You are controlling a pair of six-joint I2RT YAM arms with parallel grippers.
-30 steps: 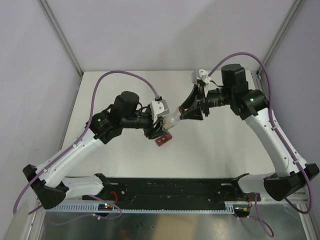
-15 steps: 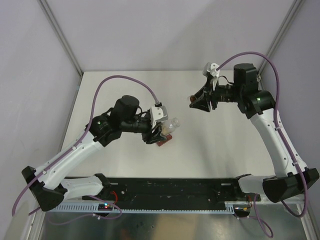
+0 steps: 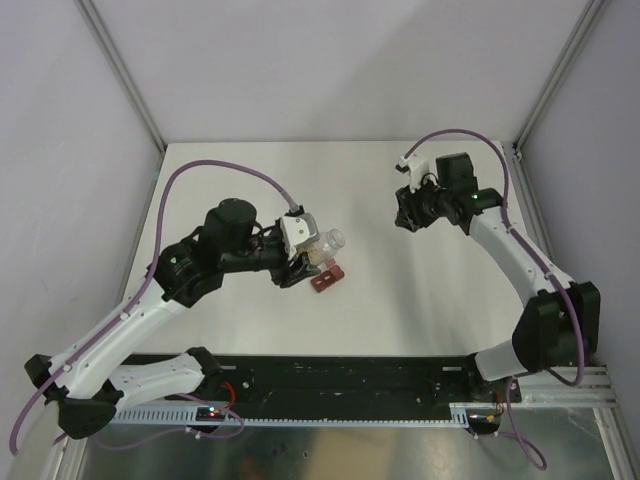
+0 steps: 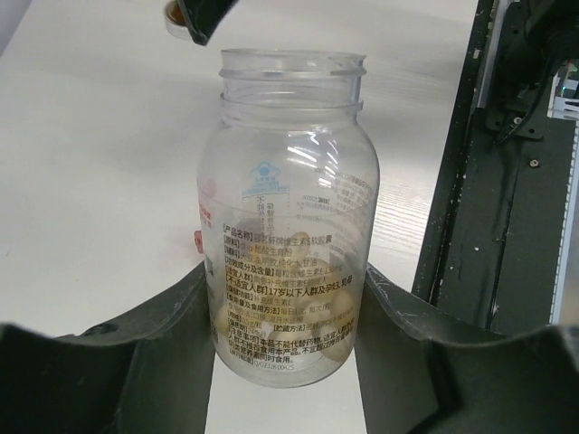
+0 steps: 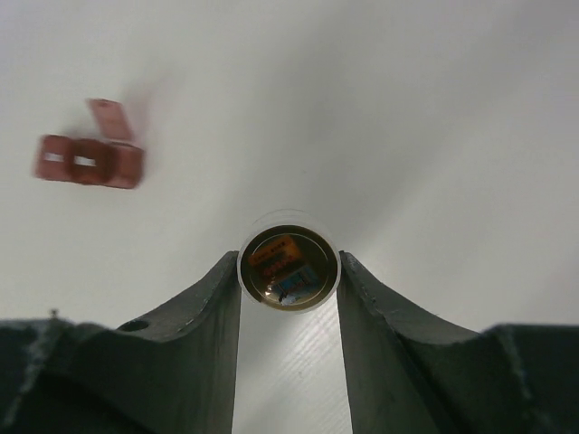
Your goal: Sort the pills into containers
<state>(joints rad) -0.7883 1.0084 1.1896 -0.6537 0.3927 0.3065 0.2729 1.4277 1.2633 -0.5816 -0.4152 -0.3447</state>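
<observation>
The right gripper moves nearly straight down next and releases the cap on the white table beneath the cap, bare and well apart from the containers (image 3: 327, 277).
My left gripper (image 4: 285, 282) is shut on a clear labelled bottle (image 4: 289, 208) with its mouth uncapped. The pills (image 4: 291, 327) lie as a pale yellowish heap in the bottle's bottom. From above, the bottle (image 3: 326, 243) hangs in my left gripper (image 3: 306, 256) just above the containers (image 3: 327, 277), a dark red strip of small compartments on the table. My right gripper (image 5: 289, 262) is shut on the bottle's round cap (image 5: 289, 260), clear-rimmed and brown inside. It hovers at the right (image 3: 407, 213), well apart from the bottle. The containers (image 5: 90, 161) show one flap standing open.
A black rail (image 3: 340, 378) with both arm bases runs along the near edge of the white table (image 3: 430, 300). Grey walls and metal posts (image 3: 120, 70) close in the left, back and right sides.
My right gripper has pulled away from the bottle's mouth to the right with the cap in it. My left arm has drawn back slightly left, still holding the bottle over the red strip.
</observation>
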